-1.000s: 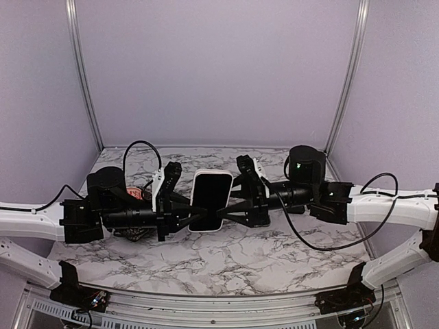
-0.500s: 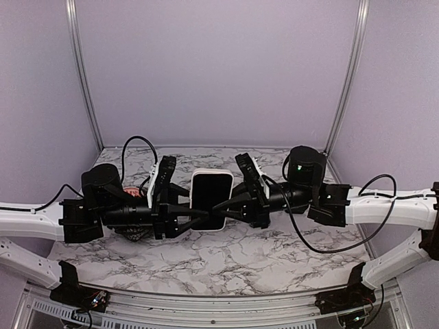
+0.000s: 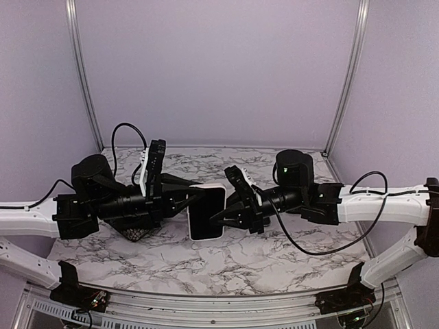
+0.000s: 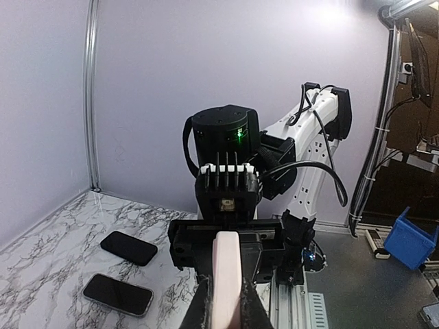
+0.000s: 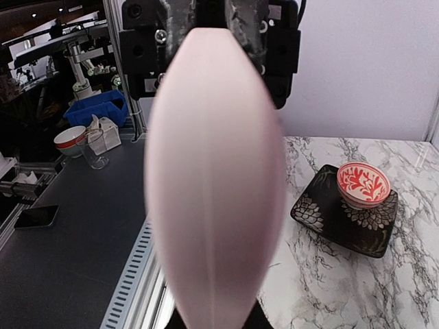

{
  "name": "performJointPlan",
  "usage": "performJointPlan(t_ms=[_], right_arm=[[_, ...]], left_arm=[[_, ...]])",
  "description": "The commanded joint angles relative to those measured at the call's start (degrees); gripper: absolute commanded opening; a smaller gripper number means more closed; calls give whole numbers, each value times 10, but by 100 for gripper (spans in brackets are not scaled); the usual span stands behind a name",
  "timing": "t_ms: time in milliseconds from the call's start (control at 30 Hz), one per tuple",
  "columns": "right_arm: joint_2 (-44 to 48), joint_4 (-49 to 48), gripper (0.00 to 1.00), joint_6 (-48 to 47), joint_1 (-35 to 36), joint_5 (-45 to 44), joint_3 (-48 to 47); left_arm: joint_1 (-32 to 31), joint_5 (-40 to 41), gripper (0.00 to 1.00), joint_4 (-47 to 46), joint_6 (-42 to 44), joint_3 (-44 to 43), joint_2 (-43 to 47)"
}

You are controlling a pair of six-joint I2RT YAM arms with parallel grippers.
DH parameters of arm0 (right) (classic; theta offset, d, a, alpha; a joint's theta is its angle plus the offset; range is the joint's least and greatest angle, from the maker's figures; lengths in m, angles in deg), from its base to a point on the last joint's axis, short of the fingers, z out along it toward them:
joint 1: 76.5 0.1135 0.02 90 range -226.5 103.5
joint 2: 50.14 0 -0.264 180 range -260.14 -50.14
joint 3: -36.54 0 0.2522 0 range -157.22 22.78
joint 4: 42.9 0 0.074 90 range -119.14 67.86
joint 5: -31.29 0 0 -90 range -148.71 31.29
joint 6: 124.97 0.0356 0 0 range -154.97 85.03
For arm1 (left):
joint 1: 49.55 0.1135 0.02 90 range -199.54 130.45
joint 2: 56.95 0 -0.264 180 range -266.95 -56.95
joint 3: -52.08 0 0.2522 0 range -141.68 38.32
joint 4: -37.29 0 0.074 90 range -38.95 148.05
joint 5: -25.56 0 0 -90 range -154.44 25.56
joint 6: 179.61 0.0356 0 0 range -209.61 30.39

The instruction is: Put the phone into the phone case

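I will next lower my right gripper outward to let go of the phone seated in the case (image 3: 206,212) on the bare marble, which is below and outward of that gripper.
A pale pink-white phone case (image 3: 206,212) with a black phone face (image 3: 208,209) showing inside its rim hangs above the table between both arms. My left gripper (image 3: 195,198) is open around its left edge. My right gripper (image 3: 218,218) is shut on its right edge. In the left wrist view the case (image 4: 226,271) stands edge-on between my fingers, with the gripper (image 4: 226,303) open around it. In the right wrist view the case's edge (image 5: 216,185) fills the middle; that gripper (image 5: 214,317) is mostly hidden behind it.
Two dark phones (image 4: 128,247) (image 4: 117,294) lie flat on the marble table (image 3: 274,253). A black patterned plate (image 5: 336,223) holds a red-and-white bowl (image 5: 363,184); the plate shows under my left arm in the top view (image 3: 137,234). Purple walls enclose the back and sides.
My left arm has risen and my right arm has shifted slightly left and down with the case held in its gripper. The case now sits lower and tilted, its face turned more away from the top camera.
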Motion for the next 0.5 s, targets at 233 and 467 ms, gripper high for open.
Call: performJointPlan(t_ms=[233,467], right_arm=[[24,7,0,1,-7,-34,-23],[-55,102,0,190,-132,-141,-53]], left_arm=[[-1,70,68,12,25,5,28],[40,428,99,225,-1,-72,-3]])
